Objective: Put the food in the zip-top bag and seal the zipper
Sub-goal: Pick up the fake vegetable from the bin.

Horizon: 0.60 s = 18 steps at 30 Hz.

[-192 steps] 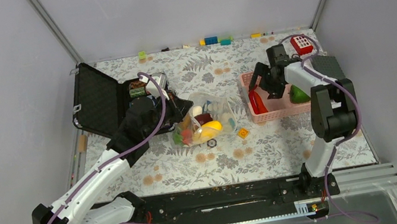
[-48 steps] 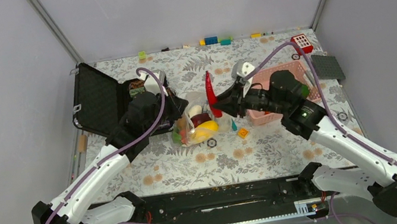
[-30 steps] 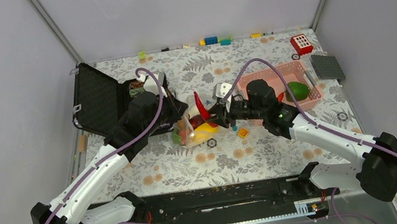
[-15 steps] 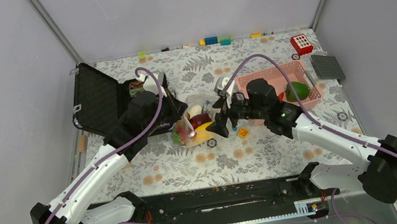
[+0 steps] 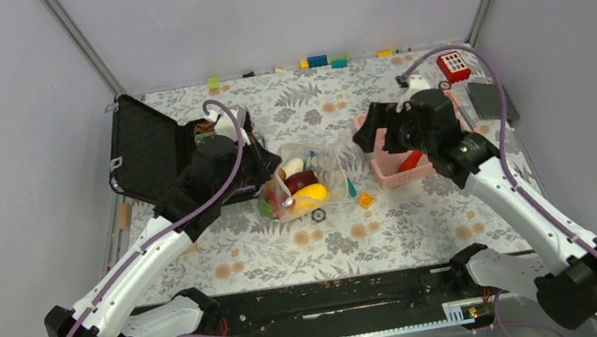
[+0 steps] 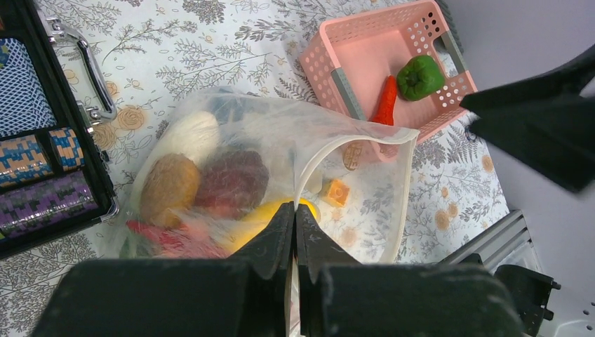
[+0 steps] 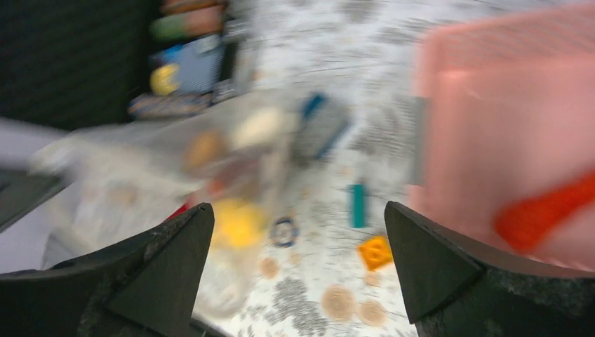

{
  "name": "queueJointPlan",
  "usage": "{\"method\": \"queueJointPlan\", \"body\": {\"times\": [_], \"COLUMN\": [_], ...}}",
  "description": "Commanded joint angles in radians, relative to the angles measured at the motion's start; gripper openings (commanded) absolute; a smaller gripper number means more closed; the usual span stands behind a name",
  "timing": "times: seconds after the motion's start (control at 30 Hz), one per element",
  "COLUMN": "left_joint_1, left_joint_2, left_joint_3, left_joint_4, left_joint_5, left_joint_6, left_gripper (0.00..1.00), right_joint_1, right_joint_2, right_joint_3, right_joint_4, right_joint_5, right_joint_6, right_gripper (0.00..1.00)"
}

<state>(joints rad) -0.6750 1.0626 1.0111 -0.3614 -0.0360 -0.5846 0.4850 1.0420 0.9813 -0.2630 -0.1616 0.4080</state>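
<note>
I next need to move my right gripper across and down around the still unbagged orange carrot, which lies below it and to its right in the top view.
The clear zip-top bag (image 6: pixel 231 151) lies on the flowered table, holding a white radish (image 6: pixel 188 133), a peach (image 6: pixel 168 186), a dark red piece (image 6: pixel 233 181), a yellow banana (image 6: pixel 270 213) and a red chilli (image 6: pixel 160 235). My left gripper (image 6: pixel 295 210) is shut on the bag's mouth edge, where the whitish zipper (image 6: pixel 309 172) curves open. My right gripper (image 5: pixel 372 131) hangs open and empty over the left end of the pink basket (image 5: pixel 393 173). An orange carrot (image 6: pixel 384 102) and a green pepper (image 6: pixel 419 76) lie in that basket. The right wrist view is motion-blurred.
An open black case (image 5: pixel 147 152) stands left of the bag. An orange brick (image 5: pixel 365 200), a teal piece (image 7: pixel 358 205) and a black ring (image 5: pixel 319 216) lie between bag and basket. Several bricks (image 5: pixel 319 61) line the far edge. A red item (image 5: pixel 452 65) and a grey plate (image 5: pixel 494 101) sit far right.
The right gripper carried the red chilli to the bag's mouth, opened and dropped it in, then pulled back right to the basket. The left gripper kept its hold on the bag.
</note>
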Motion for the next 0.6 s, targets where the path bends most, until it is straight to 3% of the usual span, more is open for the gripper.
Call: {"method": "queueJointPlan", "body": {"times": [0.0,0.07,0.27,0.57], "left_joint_1": [0.004,0.004,0.004,0.004], "left_joint_2": [0.001,0.006,0.035,0.073], "left_joint_3": [0.037,0.031,0.036,0.054], "left_joint_4": [0.032,0.039,0.034,0.023], "left_joint_5": [0.023,0.031,0.031,0.066], "left_joint_6": [0.005,0.007,0.004,-0.016], "left_gripper": [0.0,0.0,0.0,0.0], "right_joint_1": [-0.147,-0.202,-0.379,-0.405], "right_joint_2": [0.074,0.13,0.347,0.604], "right_joint_3": [0.047,0.066,0.138,0.223], "right_joint_4": [-0.229,-0.26,-0.291,-0.305], "right_joint_5": [0.266,0.342,0.329,0.28], "right_joint_6": [0.123,0.115,0.141,0.202], "right_gripper": [1.0,1.0,0.99,1.0]}}
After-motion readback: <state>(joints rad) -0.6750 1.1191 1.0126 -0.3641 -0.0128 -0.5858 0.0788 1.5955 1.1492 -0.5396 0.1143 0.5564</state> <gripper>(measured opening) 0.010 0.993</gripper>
